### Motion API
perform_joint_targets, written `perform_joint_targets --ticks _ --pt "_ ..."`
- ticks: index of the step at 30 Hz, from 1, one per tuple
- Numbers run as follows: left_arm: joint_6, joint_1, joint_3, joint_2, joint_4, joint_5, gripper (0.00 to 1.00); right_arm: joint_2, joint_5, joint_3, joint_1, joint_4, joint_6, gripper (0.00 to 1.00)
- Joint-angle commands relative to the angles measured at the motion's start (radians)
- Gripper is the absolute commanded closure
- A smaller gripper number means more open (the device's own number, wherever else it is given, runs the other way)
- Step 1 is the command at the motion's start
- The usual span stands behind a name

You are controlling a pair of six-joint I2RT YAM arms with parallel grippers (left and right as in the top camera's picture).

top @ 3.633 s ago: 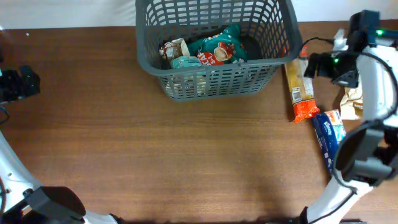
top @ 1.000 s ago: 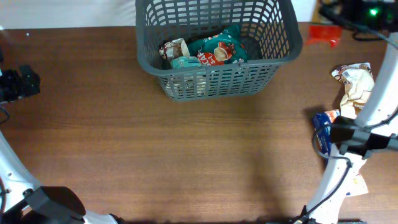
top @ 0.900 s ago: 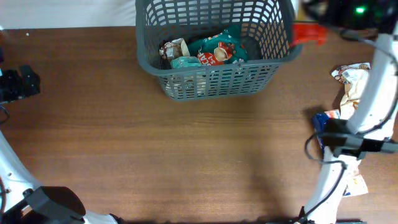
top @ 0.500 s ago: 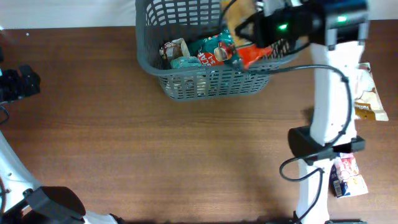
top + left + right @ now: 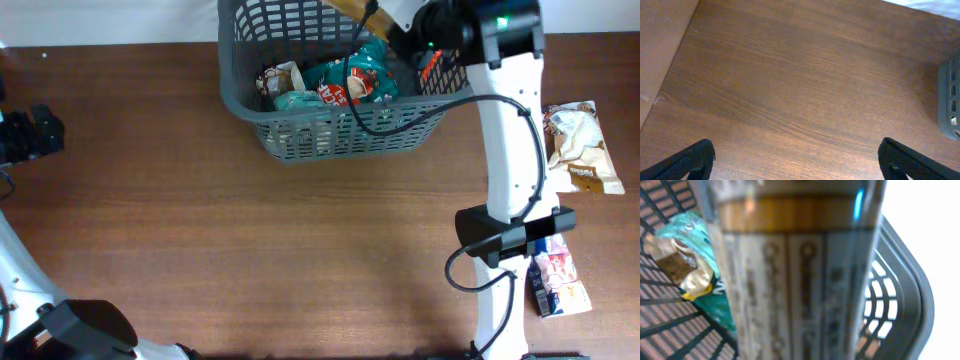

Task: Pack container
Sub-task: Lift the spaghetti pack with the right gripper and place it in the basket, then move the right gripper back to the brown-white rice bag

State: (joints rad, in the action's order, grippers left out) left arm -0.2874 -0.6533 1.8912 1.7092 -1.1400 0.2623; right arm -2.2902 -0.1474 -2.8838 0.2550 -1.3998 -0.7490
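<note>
The basket is open below my right gripper, which will next lower into it and release the long yellow packet over the green snack packet.
The container point(image 5: 300, 140), a dark grey lattice basket, stands at the table's far middle. Inside lie a green snack packet point(image 5: 350, 75) and a small pale packet point(image 5: 280, 78). My right gripper point(image 5: 418, 38) hangs over the basket's right half, shut on a long yellow packet with an orange end point(image 5: 430, 66). In the right wrist view this long packet point(image 5: 795, 275) fills the middle and hides the fingers; the green packet point(image 5: 685, 235) and the basket rim point(image 5: 912, 305) show around it. My left gripper point(image 5: 30, 135) stays open and empty at the far left, over bare wood point(image 5: 800, 167).
A beige snack packet point(image 5: 575, 145) lies at the right edge. A small blue, white and red packet point(image 5: 555, 282) lies near the right arm's base point(image 5: 505, 232). The basket's corner point(image 5: 951, 100) shows at the right edge of the left wrist view.
The right arm has carried the long packet leftward from beyond the basket's right side to above the basket's right half. The left arm has not moved.
</note>
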Motion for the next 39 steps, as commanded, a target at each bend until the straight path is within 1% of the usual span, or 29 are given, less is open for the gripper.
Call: perform_joint_targets --ticks 1,5,7,15,18,19,20,25,28,30,33,35,38,39 --pt "0.01 -0.002 -0.003 -0.002 -0.001 0.011 0.01 0.016 -0.073 0.054 0.0 0.053 -0.09 0.96" --pt "0.01 -0.002 -0.003 -0.002 -0.001 0.011 0.01 0.01 -0.074 0.161 0.0 0.11 -0.111 0.95" --pt "0.01 -0.002 -0.003 -0.002 -0.001 0.011 0.01 0.01 -0.072 0.218 0.0 0.133 -0.143 0.9" --pt "0.01 -0.002 -0.003 -0.002 -0.001 0.011 0.01 0.01 -0.066 0.341 0.0 0.137 -0.142 0.87" --pt "0.01 -0.002 -0.003 -0.002 -0.001 0.011 0.01 0.017 -0.066 0.333 0.0 0.135 -0.087 0.76" --pt "0.01 -0.002 -0.003 -0.002 -0.001 0.011 0.01 0.026 -0.066 0.32 0.0 0.137 -0.054 0.16" --pt "0.01 -0.002 -0.003 -0.002 -0.001 0.011 0.01 0.036 -0.066 0.306 0.0 0.137 -0.022 0.01" --pt "0.01 -0.002 -0.003 -0.002 -0.001 0.011 0.01 0.126 -0.066 0.177 0.0 0.136 0.146 0.01" --pt "0.01 -0.002 -0.003 -0.002 -0.001 0.011 0.01 0.183 -0.061 0.1 0.0 0.134 0.213 0.01" --pt "0.01 -0.002 -0.003 -0.002 -0.001 0.011 0.01 0.248 0.012 0.05 -0.003 0.133 0.272 0.01" --pt "0.01 -0.002 -0.003 -0.002 -0.001 0.011 0.01 0.312 0.101 0.047 -0.029 0.132 0.328 0.01" --pt "0.01 -0.002 -0.003 -0.002 -0.001 0.011 0.01 0.346 0.111 0.053 -0.079 0.129 0.37 0.01" --pt "0.01 -0.002 -0.003 -0.002 -0.001 0.011 0.01 0.399 0.111 0.108 -0.209 0.126 0.43 0.01" --pt "0.01 -0.002 -0.003 -0.002 -0.001 0.011 0.01 0.432 0.11 0.187 -0.322 0.144 0.476 0.01"
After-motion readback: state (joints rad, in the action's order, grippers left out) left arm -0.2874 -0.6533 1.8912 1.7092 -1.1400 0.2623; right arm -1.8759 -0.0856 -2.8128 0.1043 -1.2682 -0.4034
